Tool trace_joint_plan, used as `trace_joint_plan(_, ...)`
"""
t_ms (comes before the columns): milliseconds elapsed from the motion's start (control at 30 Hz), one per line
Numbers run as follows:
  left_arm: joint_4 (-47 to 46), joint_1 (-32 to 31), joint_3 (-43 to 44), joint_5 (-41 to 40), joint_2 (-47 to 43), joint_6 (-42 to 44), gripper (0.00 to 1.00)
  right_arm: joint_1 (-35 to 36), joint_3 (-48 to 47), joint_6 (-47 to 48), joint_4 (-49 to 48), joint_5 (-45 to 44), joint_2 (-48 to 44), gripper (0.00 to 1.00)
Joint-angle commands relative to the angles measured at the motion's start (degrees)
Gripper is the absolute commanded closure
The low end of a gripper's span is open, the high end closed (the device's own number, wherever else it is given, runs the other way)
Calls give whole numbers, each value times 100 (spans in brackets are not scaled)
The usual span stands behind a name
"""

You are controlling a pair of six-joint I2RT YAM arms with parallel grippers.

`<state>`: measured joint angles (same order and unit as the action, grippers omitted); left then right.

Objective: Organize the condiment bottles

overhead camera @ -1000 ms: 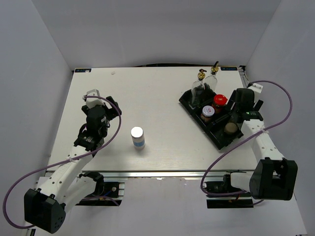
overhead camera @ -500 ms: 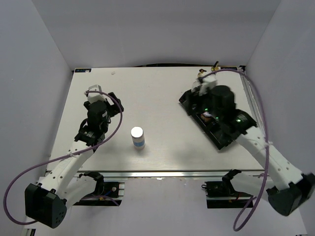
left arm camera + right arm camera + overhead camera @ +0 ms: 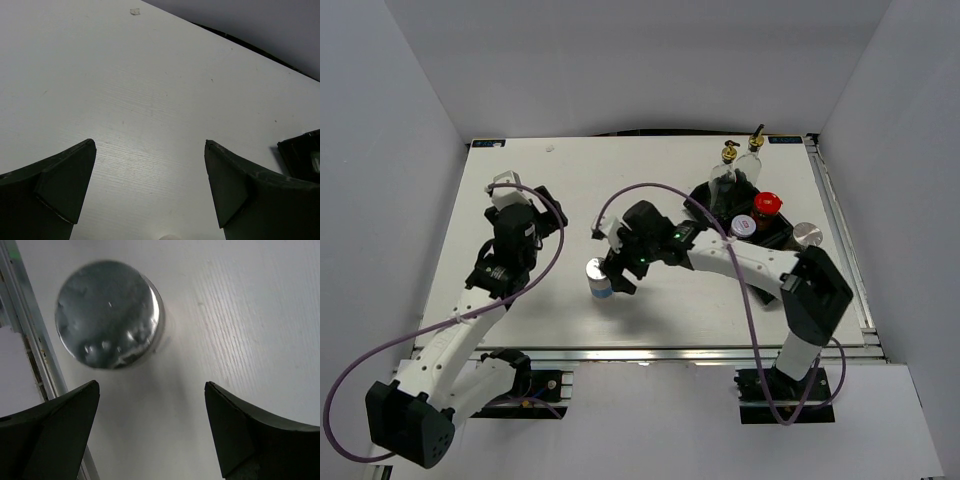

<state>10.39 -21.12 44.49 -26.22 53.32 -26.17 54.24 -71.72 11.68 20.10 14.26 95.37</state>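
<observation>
I will move my right gripper to the left in the top view next, until its open fingers are on both sides of the silver lid (image 3: 596,268) (image 3: 108,315).
The blue-labelled, silver-lidded bottle (image 3: 600,279) stands alone mid-table. My right gripper (image 3: 619,268) is open right beside it, on its right. In the right wrist view the silver lid (image 3: 108,314) lies ahead of the open fingers (image 3: 150,385), not between them. Two tall clear glass bottles (image 3: 726,172) with gold pourers, a red-lidded dark jar (image 3: 766,206) and two silver-lidded jars (image 3: 741,226) (image 3: 807,233) stand in the black tray (image 3: 698,199) at the right. My left gripper (image 3: 508,198) is open and empty over bare table (image 3: 150,145).
The table's front metal rail (image 3: 27,345) runs close to the bottle in the right wrist view. The right arm stretches from the tray side across the table's middle. A corner of the black tray (image 3: 302,155) shows at the right edge of the left wrist view.
My right arm has swung from the tray at the right across to the blue-labelled bottle in the middle. The left arm has barely moved.
</observation>
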Motion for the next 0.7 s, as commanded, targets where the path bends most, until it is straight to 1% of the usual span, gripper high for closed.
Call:
trace_joint_plan(0,165,-6,34,-252,-225,-72,2,253,-709,221,-392,525,402,11)
trace_joint_plan(33,139,-6,16,-244,-269,-72,2,271,-816,177,-445,534,655,11)
trace_joint_plan(133,121,-6,-28,-243,-313,-63,2,289,-1185,-113,-577,604,1008,10)
trace_joint_plan(233,112,-6,-46,-279,-357,-55,2,324,-1160,-271,-866,832,1036,12)
trace_joint_plan(267,86,-6,-63,-296,-366,-55,2,342,-1116,-272,-963,867,1019,14)
trace_joint_plan(333,60,-6,-81,-314,-375,-54,2,359,-1054,-342,-1025,833,957,37)
trace_joint_plan(367,68,-6,-81,-323,-375,-37,2,368,-1019,-403,-991,598,905,49)
trace_joint_plan(400,59,-6,-90,-323,-384,-37,2,359,-967,-465,-964,491,843,72)
trace_joint_plan(433,25,-6,-107,-323,-384,-28,2,359,-897,-587,-946,377,616,80)
trace_joint_plan(500,-28,-6,-125,-323,-410,-28,2,359,-546,-746,-946,-27,291,90)
trace_joint_plan(533,-107,-6,-142,-323,-410,-28,2,359,-397,-955,-920,-220,-103,92)
trace_joint_plan(567,-160,-6,-151,-314,-410,-37,2,342,-108,-1070,-911,-666,-324,93)
trace_joint_plan(600,-204,-6,-151,-288,-401,-37,2,290,34,-1124,-850,-836,-526,95)
trace_joint_plan(633,-309,-6,-160,-244,-375,-37,2,228,140,-1316,-745,-1029,-937,96)
trace_joint_plan(667,-362,-6,-160,-156,-366,-20,2,158,246,-1579,-544,-1413,-1150,97)
